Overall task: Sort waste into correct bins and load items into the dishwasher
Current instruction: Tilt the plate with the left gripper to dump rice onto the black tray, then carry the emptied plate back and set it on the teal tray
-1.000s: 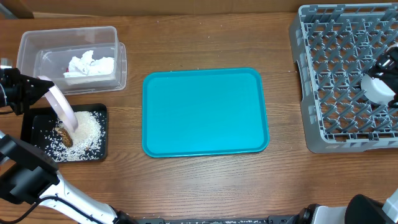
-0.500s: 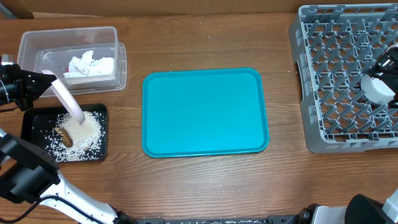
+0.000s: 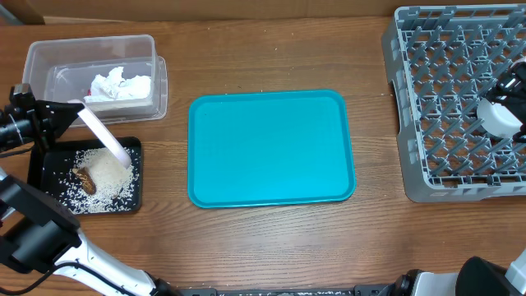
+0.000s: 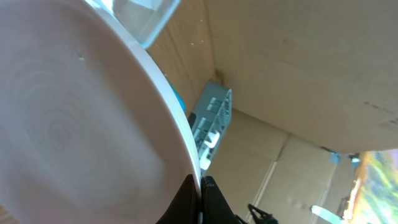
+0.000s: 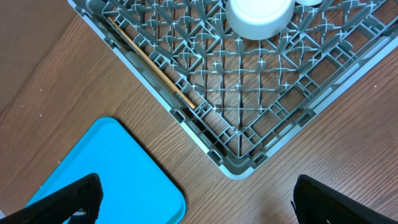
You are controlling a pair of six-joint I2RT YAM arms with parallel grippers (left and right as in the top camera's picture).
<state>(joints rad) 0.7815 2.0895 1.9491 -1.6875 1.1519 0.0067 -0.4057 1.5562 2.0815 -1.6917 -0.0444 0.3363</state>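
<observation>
My left gripper swings to the right in the overhead view next, levels the plate (image 3: pixel 103 136) onto the teal serving tray (image 3: pixel 268 153) and releases it, since that tray is empty.
My left gripper (image 3: pixel 72 109) is shut on the rim of the small pinkish-white plate (image 3: pixel 103 136), which is tilted steeply over the black tray (image 3: pixel 37 168). White rice crumbs (image 3: pixel 108 174) and a brown food scrap (image 3: pixel 85 179) lie in that tray. In the left wrist view the plate (image 4: pixel 74 118) fills the left side, with my left gripper (image 4: pixel 200 194) pinching its edge. The clear tub (image 3: pixel 49 51) holds crumpled tissues (image 3: pixel 120 85). My right gripper (image 5: pixel 196 199) is open over the corner of the grey dish rack (image 5: pixel 236 163). A white cup (image 5: pixel 259 15) and chopsticks (image 5: pixel 152 65) are in the rack.
The teal serving tray (image 3: pixel 271 148) lies in the middle of the wooden table, between the bins and the dish rack (image 3: pixel 460 99) at the far right. The white cup (image 3: pixel 500 117) sits near the rack's right side. Cardboard panels stand behind the table.
The left gripper has shifted slightly right, and the plate's lower edge has swung up and to the right over the black tray. The right arm has not moved.
</observation>
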